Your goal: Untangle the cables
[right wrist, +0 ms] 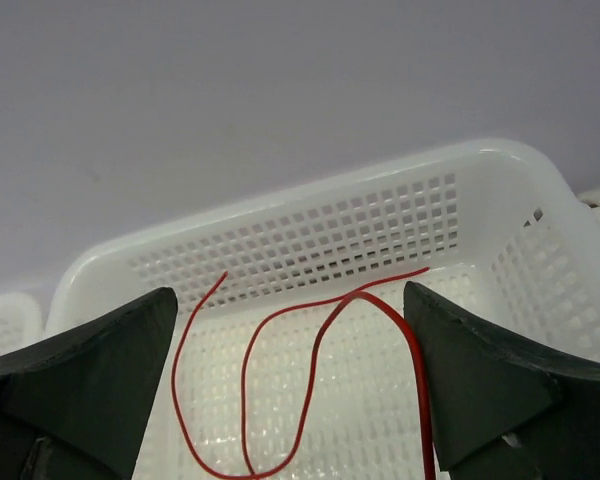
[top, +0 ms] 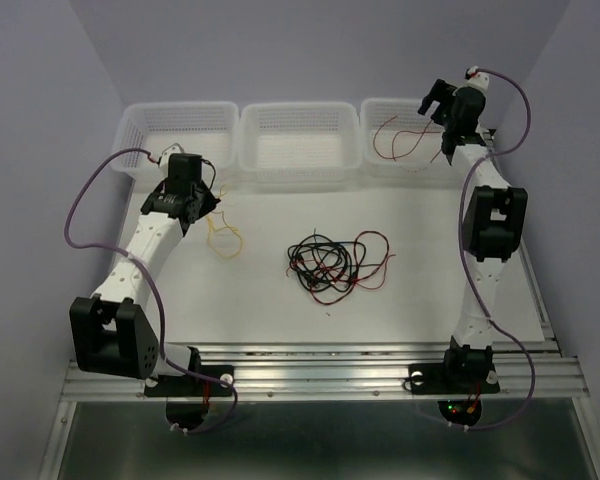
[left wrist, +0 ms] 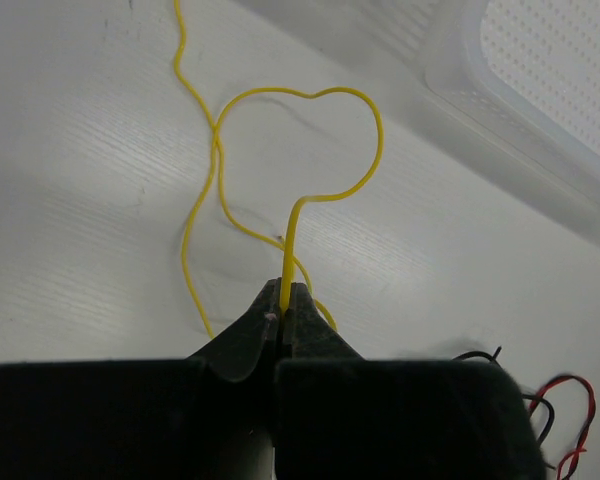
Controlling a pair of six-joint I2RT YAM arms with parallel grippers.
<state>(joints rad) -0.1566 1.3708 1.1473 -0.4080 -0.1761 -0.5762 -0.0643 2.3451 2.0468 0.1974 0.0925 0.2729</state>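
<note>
I need to lift my left gripper and move it outward to let go of the yellow cable [top: 223, 237] over the middle basket [top: 301, 138], which is empty and stands to the gripper's right in the top view.
A tangle of black and red cables [top: 332, 262] lies in the middle of the white table. A yellow cable [top: 223, 237] lies in loops to its left. My left gripper [left wrist: 285, 292] is shut on the yellow cable [left wrist: 310, 150], low over the table near the left basket. A separate red cable [right wrist: 310, 380] lies in the right basket [right wrist: 480, 200]; it also shows in the top view [top: 398, 138]. My right gripper [right wrist: 290, 400] is open and empty, held above that basket, with the red cable below between its fingers.
Three white mesh baskets stand along the back edge: left [top: 178, 130], middle [top: 300, 140], right [top: 385, 110]. The left basket's corner [left wrist: 540, 90] is close to my left gripper. Purple walls enclose the back and sides. A metal rail [top: 320, 375] runs along the near edge.
</note>
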